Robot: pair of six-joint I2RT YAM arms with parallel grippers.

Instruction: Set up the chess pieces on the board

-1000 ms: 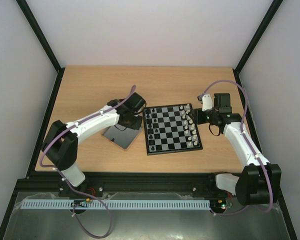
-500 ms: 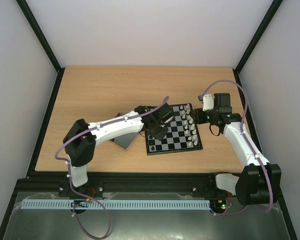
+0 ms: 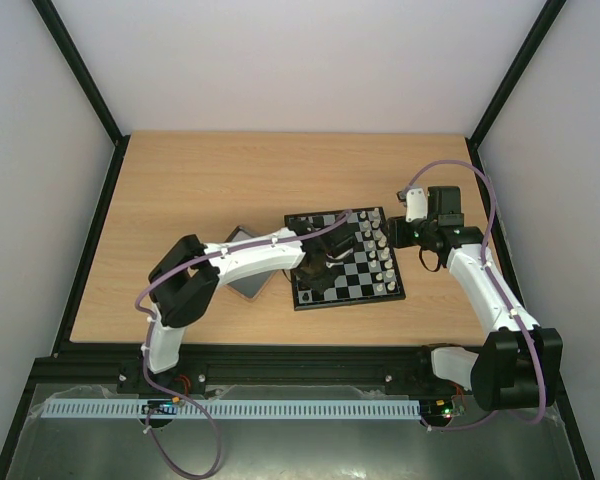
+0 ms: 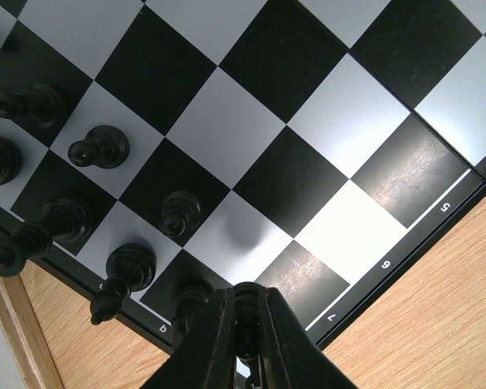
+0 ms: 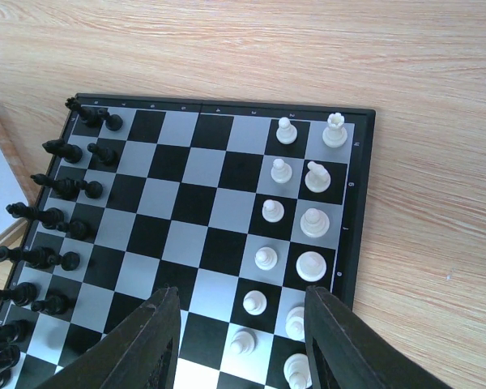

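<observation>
I should lower my left gripper onto the empty white square [image 4: 238,239] beside the front row's last black piece and release, as that row stops short of the board's edge.
The board [image 3: 352,262] lies at the table's middle right. Black chess pieces [image 5: 65,186] line its left two columns and white pieces [image 5: 313,223] its right two. My left gripper [image 4: 244,290] is shut on a small black piece [image 4: 245,328], just above the board's near-left corner, by the squares beside the rim's 7 mark. In the top view the left gripper [image 3: 314,284] is over that corner. My right gripper [image 5: 239,292] hovers open above the white side with nothing between its fingers; from above the right gripper [image 3: 390,237] is at the board's right edge.
A plain grey square tray [image 3: 248,285] lies left of the board, partly under my left forearm. Bare wooden tabletop [image 3: 200,180] surrounds the board. Several black pieces [image 4: 97,147] stand close to the left gripper's fingers.
My left arm has swung right from over the grey tray to the board's near-left corner, gripper shut throughout. The right arm has not moved.
</observation>
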